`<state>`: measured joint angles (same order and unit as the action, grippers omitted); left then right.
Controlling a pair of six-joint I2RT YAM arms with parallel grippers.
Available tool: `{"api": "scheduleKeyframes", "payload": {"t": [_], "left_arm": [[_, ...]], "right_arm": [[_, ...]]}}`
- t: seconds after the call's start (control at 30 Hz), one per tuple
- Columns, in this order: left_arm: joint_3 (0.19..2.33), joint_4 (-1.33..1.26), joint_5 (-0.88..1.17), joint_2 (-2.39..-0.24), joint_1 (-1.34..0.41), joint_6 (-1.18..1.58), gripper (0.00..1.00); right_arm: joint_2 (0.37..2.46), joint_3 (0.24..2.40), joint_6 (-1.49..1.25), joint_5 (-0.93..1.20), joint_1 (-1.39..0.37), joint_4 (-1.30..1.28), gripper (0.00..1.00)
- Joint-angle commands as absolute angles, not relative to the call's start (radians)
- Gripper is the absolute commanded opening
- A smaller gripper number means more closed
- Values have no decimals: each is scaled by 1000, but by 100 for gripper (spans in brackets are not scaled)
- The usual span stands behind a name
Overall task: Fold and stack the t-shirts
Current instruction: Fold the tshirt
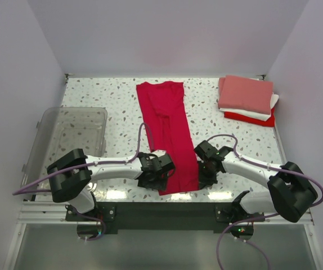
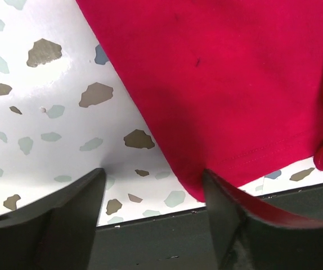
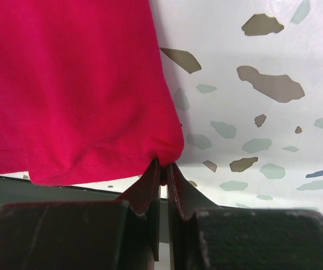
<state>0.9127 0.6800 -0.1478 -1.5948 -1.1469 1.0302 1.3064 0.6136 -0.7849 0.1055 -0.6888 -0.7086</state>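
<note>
The robot's right gripper will next lift the hem corner and carry it outward, then release it on the folded t-shirt's far half (image 1: 179,112), because that part of the t-shirt lies outward of the gripper.
A crimson-red t-shirt (image 1: 170,129) lies folded into a long strip down the middle of the speckled table (image 1: 111,95), collar end far, hem near me. My left gripper (image 1: 167,173) is at the hem's left corner. Its jaws stand open around that corner (image 2: 206,180), with the cloth against the right finger (image 2: 232,225). My right gripper (image 1: 200,173) is shut on the hem's right corner (image 3: 170,149). The cloth is pinched between its fingertips (image 3: 153,180). At the back right is a stack of folded t-shirts: salmon-pink (image 1: 246,93) on top, then white (image 1: 265,115), then red (image 1: 251,119).
A clear plastic bin (image 1: 71,132) stands at the left of the table, beside my left arm. The table's dark front edge (image 2: 167,236) runs just below the hem. White walls close in the back and both sides.
</note>
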Motion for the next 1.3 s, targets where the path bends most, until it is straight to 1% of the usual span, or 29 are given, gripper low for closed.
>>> {"api": "scheduleKeyframes", "payload": {"t": [0.0,0.1,0.43,0.73,0.77,0.8,0.87,0.9,0.97,1.0,1.07,1.1,1.17,1.2,1.23,1.27], "left_arm": [[940,706,-138,-1603,-1152,1017,71],[946,710,-115,-1603,-1155,1002,67],[960,683,-32,-1606,-1163,942,67],[989,640,18,-1689,-1163,891,65],[989,638,21,-1692,-1163,890,63],[991,632,26,-1695,-1163,885,56],[991,627,26,-1703,-1163,881,49],[992,627,26,-1703,-1163,879,40],[996,634,26,-1710,-1163,877,33],[1000,640,23,-1713,-1163,879,27],[1009,660,18,-1723,-1163,879,20],[1015,667,11,-1724,-1161,879,14],[1017,689,6,-1720,-1161,877,9],[1017,696,2,-1717,-1163,877,3],[1014,712,3,-1712,-1161,876,0],[1009,716,2,-1700,-1163,876,0]], "right_arm": [[1308,584,-781,106,-696,-701,0],[1315,587,-781,103,-695,-704,0],[1339,603,-776,98,-696,-699,0],[1342,601,-772,97,-695,-699,0],[1344,601,-772,97,-695,-698,0],[1345,601,-770,95,-695,-698,0],[1345,601,-770,95,-695,-698,0],[1347,603,-769,94,-695,-698,0],[1351,606,-765,92,-695,-698,0],[1354,610,-765,92,-696,-699,0],[1359,615,-761,91,-696,-703,0],[1362,621,-758,92,-695,-707,0],[1362,629,-753,84,-695,-716,0],[1358,641,-750,80,-696,-732,0],[1356,646,-749,74,-695,-742,0],[1353,653,-744,61,-695,-752,0]]}}
